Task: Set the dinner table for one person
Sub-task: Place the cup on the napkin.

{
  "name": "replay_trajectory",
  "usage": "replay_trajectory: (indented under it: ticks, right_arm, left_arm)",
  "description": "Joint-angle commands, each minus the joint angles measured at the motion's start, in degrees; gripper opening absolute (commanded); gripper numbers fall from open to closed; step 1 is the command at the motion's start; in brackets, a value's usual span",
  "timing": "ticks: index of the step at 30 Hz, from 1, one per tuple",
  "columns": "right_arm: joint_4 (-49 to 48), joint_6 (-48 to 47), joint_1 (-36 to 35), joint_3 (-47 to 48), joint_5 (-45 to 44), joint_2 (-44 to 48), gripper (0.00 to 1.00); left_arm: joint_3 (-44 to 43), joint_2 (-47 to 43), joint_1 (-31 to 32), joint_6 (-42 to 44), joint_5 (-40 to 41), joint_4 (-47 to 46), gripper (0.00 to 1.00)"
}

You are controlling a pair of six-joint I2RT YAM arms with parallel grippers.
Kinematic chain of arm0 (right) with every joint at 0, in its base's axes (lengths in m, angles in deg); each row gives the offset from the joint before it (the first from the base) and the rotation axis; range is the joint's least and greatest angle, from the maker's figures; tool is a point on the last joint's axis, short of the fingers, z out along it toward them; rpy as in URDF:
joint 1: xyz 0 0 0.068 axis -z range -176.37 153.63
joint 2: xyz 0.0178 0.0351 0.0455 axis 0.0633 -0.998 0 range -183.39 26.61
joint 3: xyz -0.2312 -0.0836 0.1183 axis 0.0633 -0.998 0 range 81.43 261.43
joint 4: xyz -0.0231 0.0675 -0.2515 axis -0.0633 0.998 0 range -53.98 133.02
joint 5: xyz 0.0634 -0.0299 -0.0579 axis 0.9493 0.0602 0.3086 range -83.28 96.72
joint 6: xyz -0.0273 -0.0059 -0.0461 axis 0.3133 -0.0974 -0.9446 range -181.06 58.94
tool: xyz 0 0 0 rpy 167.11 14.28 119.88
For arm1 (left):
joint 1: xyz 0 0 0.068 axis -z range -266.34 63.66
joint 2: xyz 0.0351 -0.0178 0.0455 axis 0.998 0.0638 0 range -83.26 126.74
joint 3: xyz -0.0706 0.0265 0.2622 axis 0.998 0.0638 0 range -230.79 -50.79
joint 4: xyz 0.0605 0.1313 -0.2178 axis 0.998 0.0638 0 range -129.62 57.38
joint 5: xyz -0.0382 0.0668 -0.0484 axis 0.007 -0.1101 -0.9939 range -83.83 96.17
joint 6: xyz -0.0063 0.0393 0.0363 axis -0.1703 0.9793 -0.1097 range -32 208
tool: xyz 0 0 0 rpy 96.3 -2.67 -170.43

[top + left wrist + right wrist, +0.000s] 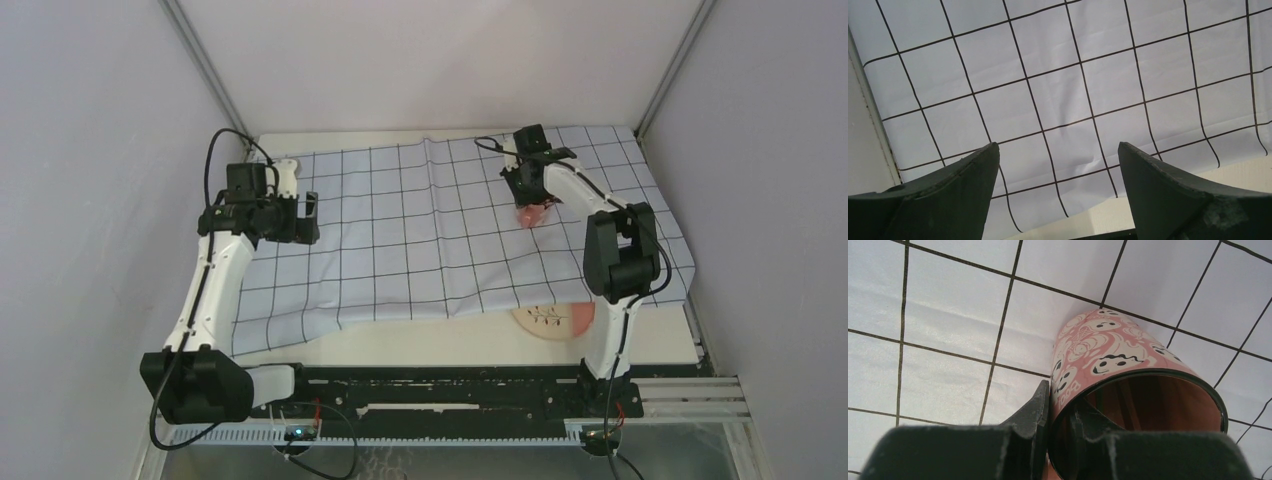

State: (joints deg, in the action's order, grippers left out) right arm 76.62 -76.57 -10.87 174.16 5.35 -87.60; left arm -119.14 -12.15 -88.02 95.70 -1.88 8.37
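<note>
My right gripper slides to the right in the top view next and releases the cup there, since the clear cloth beside the cup (535, 213) lies that way.
A pale-blue cloth with a black grid (430, 230) covers most of the cream-white dinner table (430, 340). My right gripper (530, 205) is at the far right, shut on the wall of a pink cup with white ghost faces (1108, 360), one finger (1035, 407) outside and one inside the rim. The cup (535, 213) is over the cloth; whether it touches the cloth I cannot tell. My left gripper (1058, 150) hangs open above the cloth near its left edge, with nothing between its fingers. A plate (552, 320) with a pink patch peeks out from under the cloth's front edge.
The cloth's front edge lies rumpled and slanted, leaving a bare strip of table along the near side. Grey walls close in on the left, back and right. The arms' base rail (450, 395) runs along the near edge.
</note>
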Motion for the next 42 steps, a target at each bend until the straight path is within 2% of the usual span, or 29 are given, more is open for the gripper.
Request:
replay_trajectory:
  ticks: [1,13,20,25,29,33,42]
  right_arm:
    - [0.2,-1.0,3.8,-1.5,-1.5,1.2,0.00]
    - [-2.0,-1.4,10.1,-12.8,-4.2,7.1,0.00]
    - [-1.5,-0.7,7.1,-11.7,-5.1,6.9,0.00]
    - [-1.1,-0.4,5.0,-10.2,-6.1,6.8,0.00]
    - [-0.7,0.1,5.1,-10.1,-5.8,7.1,0.00]
    - [-0.3,0.3,3.8,-9.7,-4.9,7.0,0.00]
    - [-1.8,0.2,2.8,-8.5,-7.2,9.3,0.00]
  left_arm:
    - [0.0,-2.6,0.3,0.9,0.2,0.8,0.93]
    - [1.0,-4.0,0.3,2.2,1.1,2.2,0.93]
    - [1.1,-2.6,0.3,1.4,1.4,2.7,0.93]
    - [2.3,1.2,-0.2,-0.1,7.2,2.7,0.93]
    - [0.4,7.6,-4.2,-1.1,5.0,2.8,0.92]
    - [-1.7,11.3,-8.9,-2.2,-0.9,3.1,0.90]
    - [-0.5,11.0,-9.1,-2.2,2.2,1.9,0.90]
